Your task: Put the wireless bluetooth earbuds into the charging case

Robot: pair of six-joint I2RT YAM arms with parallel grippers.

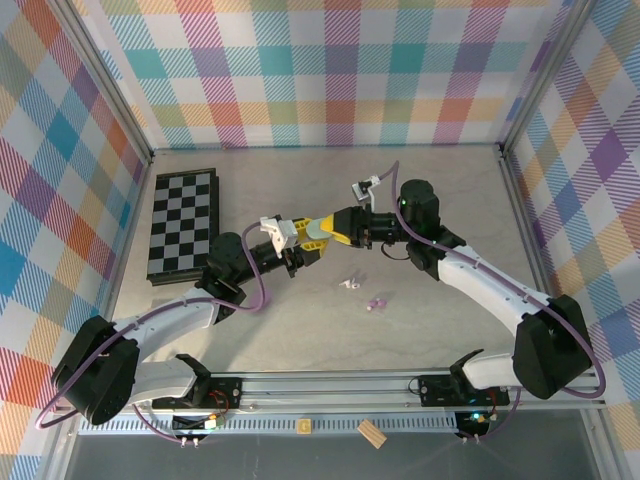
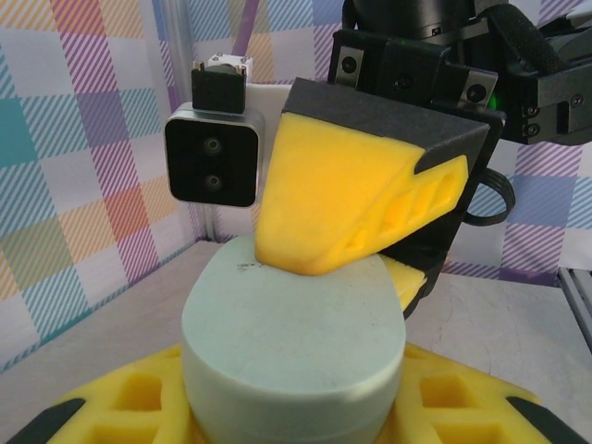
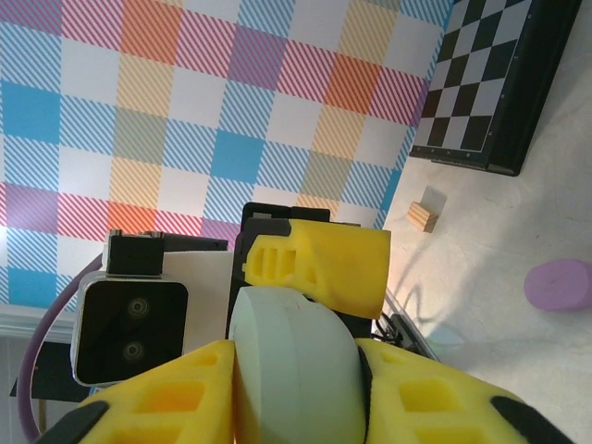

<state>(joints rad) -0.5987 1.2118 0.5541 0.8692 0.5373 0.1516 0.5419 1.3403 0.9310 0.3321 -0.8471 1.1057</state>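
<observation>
My right gripper brings the hanging case down onto the clear tabletop below next, outward of the earbuds, tilting the fingers downward, and releases it.
The charging case (image 2: 294, 338), a pale grey-green pebble, hangs above the table between both arms. My left gripper (image 2: 296, 412) is shut on its lower part, with a yellow pad on each side. My right gripper (image 3: 298, 393) is shut on the same case (image 3: 294, 365) from the opposite end, and one of its fingers (image 2: 356, 199) presses on the case's top. In the top view the two grippers (image 1: 297, 240) (image 1: 332, 234) meet at mid-table. A whitish earbud (image 1: 350, 284) and a lilac earbud (image 1: 377, 302) lie on the table just in front of them.
A folded chessboard (image 1: 182, 225) lies at the left. A small wooden block (image 1: 371, 432) sits on the front rail. Checked walls close in the left, back and right sides. A blurred lilac shape (image 3: 560, 282) rests on the table by the left wrist.
</observation>
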